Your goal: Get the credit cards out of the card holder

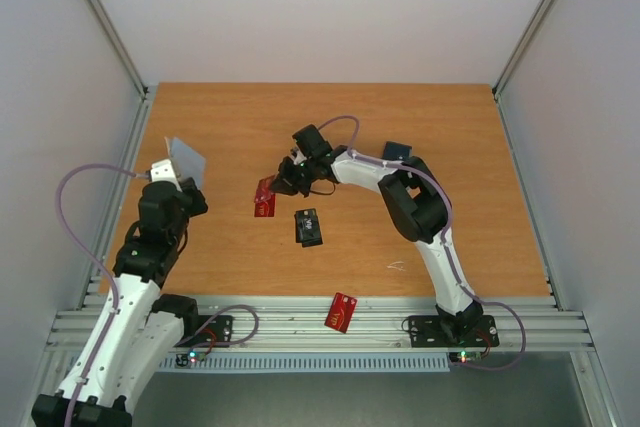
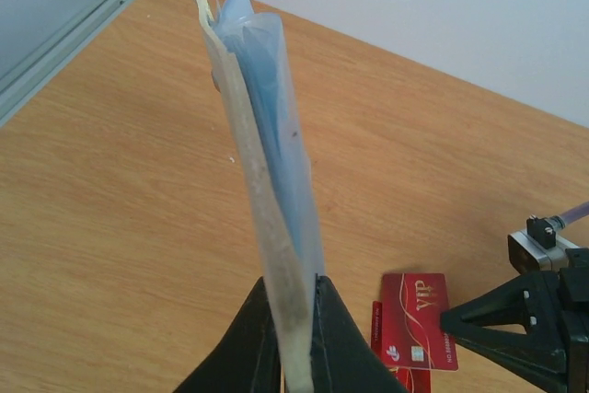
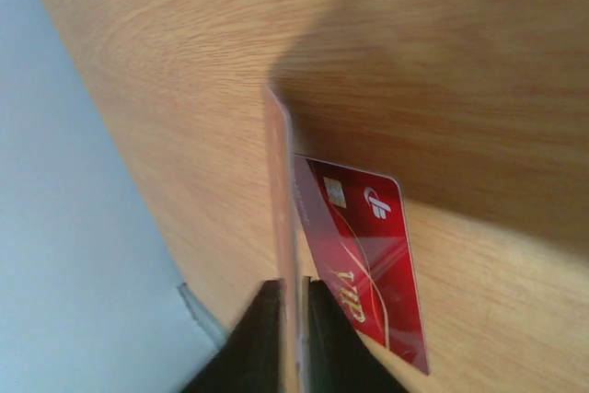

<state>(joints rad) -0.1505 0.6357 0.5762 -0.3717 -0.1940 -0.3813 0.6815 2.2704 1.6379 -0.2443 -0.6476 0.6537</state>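
Note:
My left gripper should tilt downward and lower the card holder [image 1: 186, 158] flat onto the bare tabletop beside the red VIP card to let go of it, because that spot is open.
My left gripper [image 1: 178, 173] is shut on the lower edge of the card holder [image 1: 186, 158], pale beige with blue-grey sleeves, and holds it upright above the table's left side. In the left wrist view the holder [image 2: 262, 135] rises from between the fingers of the left gripper [image 2: 294, 292]. My right gripper [image 1: 279, 185] is shut on a thin reddish card [image 3: 281, 190], seen edge-on and standing on the table. A red VIP card [image 3: 368, 255] lies flat beside it and also shows in the left wrist view [image 2: 419, 319]. A black card [image 1: 308, 227] lies at mid table.
Another red card [image 1: 341, 312] lies on the metal rail at the front edge. A small dark blue wallet [image 1: 397, 151] sits behind the right arm. Grey walls close in the table on the left, right and back.

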